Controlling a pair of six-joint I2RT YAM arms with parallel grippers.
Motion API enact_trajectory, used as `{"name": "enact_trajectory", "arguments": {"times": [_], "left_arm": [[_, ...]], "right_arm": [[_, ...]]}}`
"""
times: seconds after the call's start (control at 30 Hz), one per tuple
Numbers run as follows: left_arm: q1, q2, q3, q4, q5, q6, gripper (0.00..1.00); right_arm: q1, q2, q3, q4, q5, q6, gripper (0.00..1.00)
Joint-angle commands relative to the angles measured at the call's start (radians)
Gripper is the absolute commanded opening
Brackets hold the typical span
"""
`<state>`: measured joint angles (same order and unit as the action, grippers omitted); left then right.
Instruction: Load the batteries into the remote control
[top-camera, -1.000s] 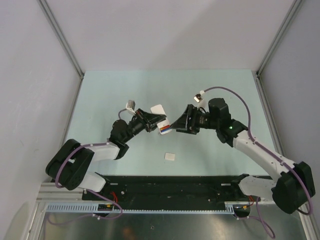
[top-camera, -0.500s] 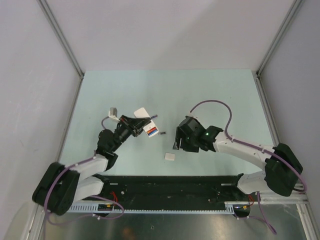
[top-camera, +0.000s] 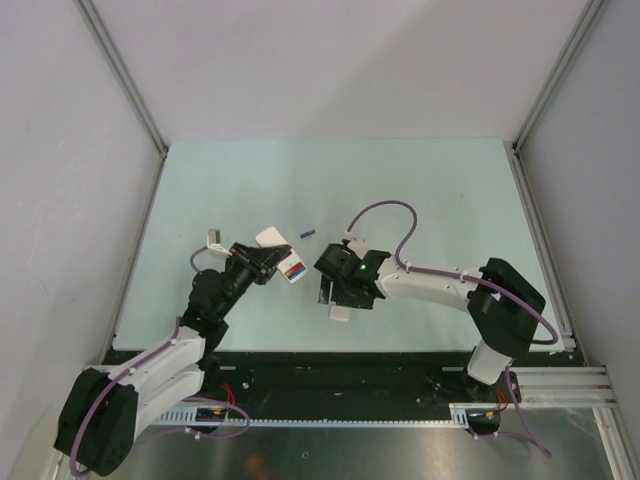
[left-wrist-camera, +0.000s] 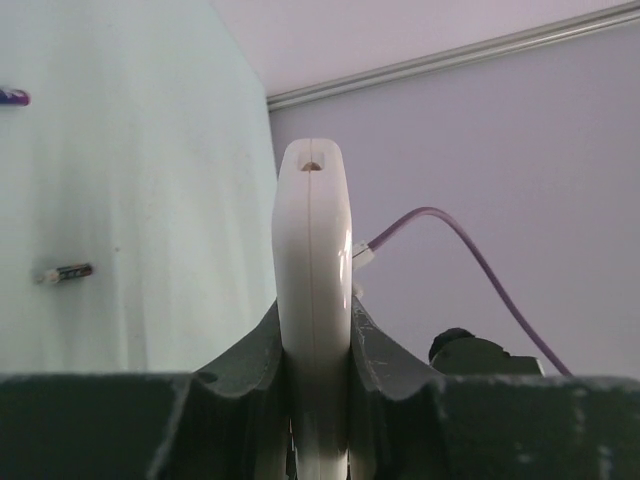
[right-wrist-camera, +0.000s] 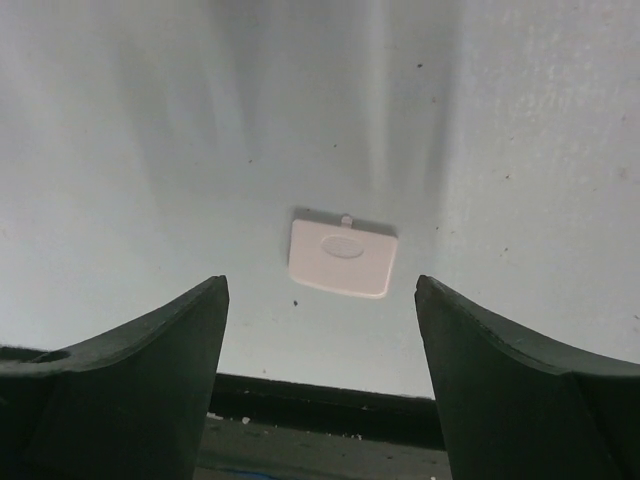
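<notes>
My right gripper lowers onto the battery cover (top-camera: 340, 313) (right-wrist-camera: 342, 257) next, with a finger beside each short edge of the cover.
My left gripper (top-camera: 262, 262) is shut on the remote control (top-camera: 278, 250), a flat white bar held up off the table. A red and a blue battery (top-camera: 293, 270) show in its open back. The left wrist view has the remote (left-wrist-camera: 312, 250) edge-on, clamped between both fingers (left-wrist-camera: 240, 355). On the table lie a dark grey battery (left-wrist-camera: 65, 272) and a purple one (left-wrist-camera: 10, 97); one loose battery (top-camera: 308, 233) also shows from above. My right gripper (top-camera: 335, 298) hangs open over a small white battery cover (right-wrist-camera: 342, 257), which lies flat just beyond the fingertips (right-wrist-camera: 200, 300).
The pale green table (top-camera: 420, 200) ends in a black strip (right-wrist-camera: 330, 400) just near the cover. Grey walls and metal posts enclose the far and side edges. The right arm's purple cable (top-camera: 385, 215) loops above its wrist.
The left arm has drawn back toward the near left with the remote. The right arm has swung left and nearer, down over the white cover, and its jaws have widened.
</notes>
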<state>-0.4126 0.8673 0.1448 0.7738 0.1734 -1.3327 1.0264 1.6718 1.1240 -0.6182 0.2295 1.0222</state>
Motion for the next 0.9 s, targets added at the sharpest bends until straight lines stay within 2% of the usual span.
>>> {"name": "enact_trajectory", "arguments": {"times": [0.0, 0.23, 0.87], "left_arm": [[-0.023, -0.025, 0.009, -0.019, -0.051, 0.032, 0.0], [-0.032, -0.036, 0.012, -0.027, -0.051, 0.036, 0.0], [-0.034, -0.039, 0.006, -0.031, -0.046, 0.035, 0.0]], "right_arm": [[0.006, 0.031, 0.053, -0.06, 0.085, 0.07, 0.82], [0.027, 0.124, 0.088, -0.08, 0.085, 0.055, 0.84], [0.052, 0.187, 0.088, -0.067, 0.027, 0.018, 0.73]]}}
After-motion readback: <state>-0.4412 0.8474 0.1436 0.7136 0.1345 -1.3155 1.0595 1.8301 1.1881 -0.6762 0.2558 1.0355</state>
